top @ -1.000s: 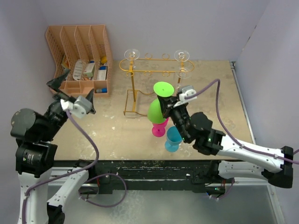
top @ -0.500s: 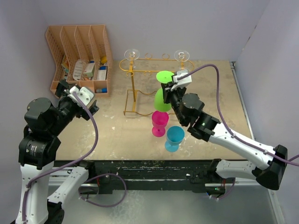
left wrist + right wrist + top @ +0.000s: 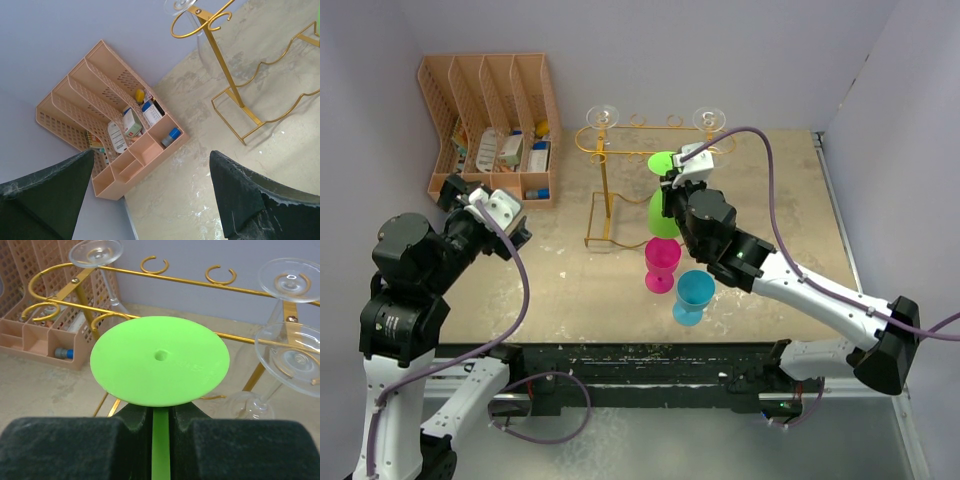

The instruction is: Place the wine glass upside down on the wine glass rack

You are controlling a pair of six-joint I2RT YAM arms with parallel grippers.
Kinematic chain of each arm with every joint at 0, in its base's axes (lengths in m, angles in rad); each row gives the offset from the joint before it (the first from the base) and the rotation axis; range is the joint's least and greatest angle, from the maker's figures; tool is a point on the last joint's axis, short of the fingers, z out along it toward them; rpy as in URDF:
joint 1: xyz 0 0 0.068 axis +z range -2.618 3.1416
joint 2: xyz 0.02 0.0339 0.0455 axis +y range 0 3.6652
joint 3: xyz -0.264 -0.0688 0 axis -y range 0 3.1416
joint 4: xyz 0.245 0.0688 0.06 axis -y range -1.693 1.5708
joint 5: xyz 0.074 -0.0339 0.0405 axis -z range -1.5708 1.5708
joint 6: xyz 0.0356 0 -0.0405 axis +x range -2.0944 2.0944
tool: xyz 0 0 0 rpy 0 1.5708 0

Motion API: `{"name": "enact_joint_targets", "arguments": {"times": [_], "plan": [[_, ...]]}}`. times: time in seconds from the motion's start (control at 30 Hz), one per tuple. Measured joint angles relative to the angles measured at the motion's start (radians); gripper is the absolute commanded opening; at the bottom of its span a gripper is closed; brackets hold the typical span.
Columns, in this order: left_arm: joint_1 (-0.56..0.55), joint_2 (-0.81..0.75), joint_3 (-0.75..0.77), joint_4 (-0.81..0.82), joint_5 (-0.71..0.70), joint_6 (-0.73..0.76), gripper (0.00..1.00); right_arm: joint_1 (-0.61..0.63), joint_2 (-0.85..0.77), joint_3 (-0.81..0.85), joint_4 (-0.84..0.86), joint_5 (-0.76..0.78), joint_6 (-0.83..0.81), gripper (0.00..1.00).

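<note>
My right gripper needs to move gently outward to the rack's front bar point(image 3: 669, 155), beside the near clear glass, and let go of the green glass's stem, because the green glass's green foot is still short of that bar.
My right gripper point(image 3: 670, 190) is shut on the stem of a green wine glass point(image 3: 663, 213), held upside down with its round foot point(image 3: 663, 161) on top. In the right wrist view the green foot point(image 3: 160, 357) fills the middle, just in front of the front rail of the gold wire wine glass rack point(image 3: 185, 281); the stem runs between my fingers point(image 3: 135, 420). The rack point(image 3: 640, 150) stands at the back middle of the table. My left gripper point(image 3: 488, 212) is open and empty at the left, facing the peach organiser.
Clear glasses hang upside down on the rack's ends point(image 3: 603, 117) point(image 3: 709, 119) point(image 3: 292, 357). A pink glass point(image 3: 661, 262) and a blue glass point(image 3: 694, 296) stand under my right arm. A peach slotted organiser point(image 3: 495, 125) with small items stands at the back left.
My right arm has carried the green glass back and down toward the rack's front rail. My left arm moved down a second ago and has held still since.
</note>
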Motion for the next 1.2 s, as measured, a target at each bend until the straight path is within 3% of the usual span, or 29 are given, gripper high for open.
{"name": "enact_joint_targets", "arguments": {"times": [0.43,1.2], "plan": [[0.0,-0.015,-0.042,0.002,-0.014,0.0,1.0,-0.002,0.009,0.004,-0.037,0.098,0.005,0.0],[-0.008,-0.042,-0.08,0.002,-0.041,-0.001,1.0,-0.023,0.097,0.071,-0.036,0.132,0.005,0.0]]}}
